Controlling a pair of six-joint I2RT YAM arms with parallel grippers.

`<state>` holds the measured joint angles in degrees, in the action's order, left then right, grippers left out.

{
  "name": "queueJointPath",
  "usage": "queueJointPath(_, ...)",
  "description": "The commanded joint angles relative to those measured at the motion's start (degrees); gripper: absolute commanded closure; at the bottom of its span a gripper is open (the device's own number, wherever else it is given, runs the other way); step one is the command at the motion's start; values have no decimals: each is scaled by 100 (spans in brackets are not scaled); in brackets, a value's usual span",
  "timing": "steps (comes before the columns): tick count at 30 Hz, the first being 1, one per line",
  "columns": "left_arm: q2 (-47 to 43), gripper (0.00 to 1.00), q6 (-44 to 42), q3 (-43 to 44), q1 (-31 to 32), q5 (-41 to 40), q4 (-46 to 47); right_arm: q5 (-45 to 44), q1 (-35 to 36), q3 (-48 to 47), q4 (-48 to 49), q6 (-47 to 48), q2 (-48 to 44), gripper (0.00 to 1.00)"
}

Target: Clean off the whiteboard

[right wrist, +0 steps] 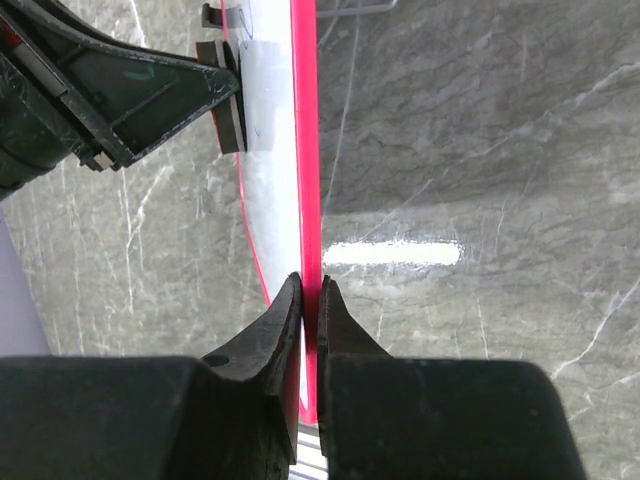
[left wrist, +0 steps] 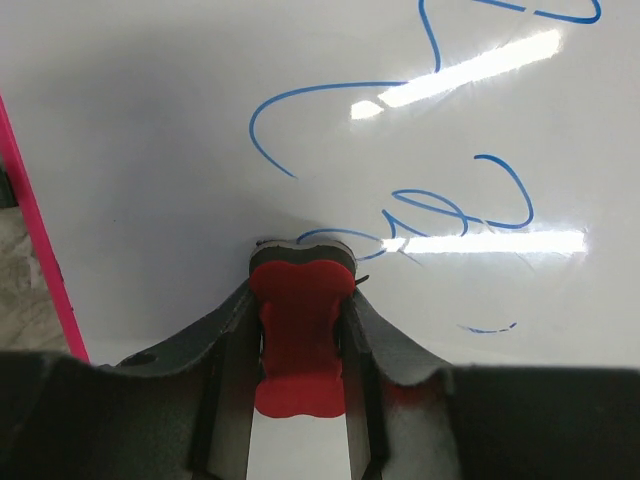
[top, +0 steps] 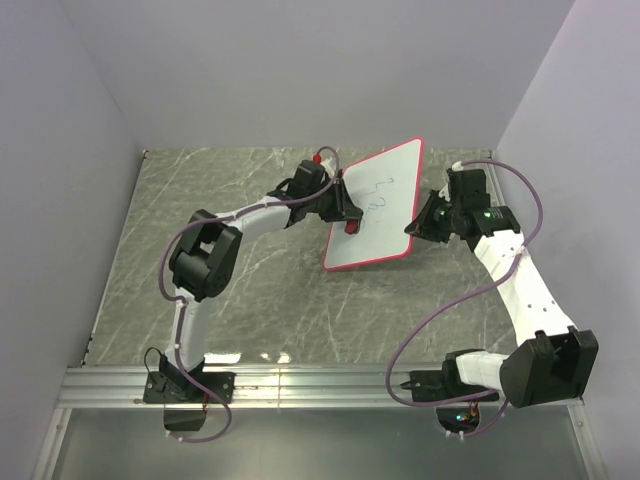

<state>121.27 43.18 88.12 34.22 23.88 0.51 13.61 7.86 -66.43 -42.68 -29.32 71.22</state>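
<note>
The robot's left hand should wipe across the blue scribbles next to the pad, then leave the board and go back and down over the marble beside it.
The whiteboard, white with a red-pink rim, stands tilted on the marble table, blue scribbles on its face. My right gripper is shut on its right rim; in the right wrist view the rim runs up from between the jaws of the right gripper. My left gripper is shut on the red bone-shaped eraser, whose dark pad presses the board just left of the blue scribbles. The eraser also shows in the top view.
Grey walls close in the marble table on three sides. A metal rail runs along the near edge by the arm bases. A purple cable loops beside the right arm.
</note>
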Motion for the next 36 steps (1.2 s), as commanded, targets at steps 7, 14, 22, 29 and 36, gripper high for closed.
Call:
queueJointPath(7,309,100,-442,1128,876,345,-895,-121,23,-238,-65,-21,32,100)
queueJointPath(14,370,96,-371,1418,903,363,-1053,-69,14,-177,22,-65,67,100)
queueJointPath(22,143,100,-757,1358,798,-162,-1814,-86,14,-98,5,-56,-73,100)
queueJointPath(29,-1174,100,-1557,-291,156,-1517,-2810,-174,14,-63,48,-3,-214,100)
queueJointPath(36,-2142,100,-1462,-1630,-371,-2027,-2943,-104,5,104,339,-153,-293,100)
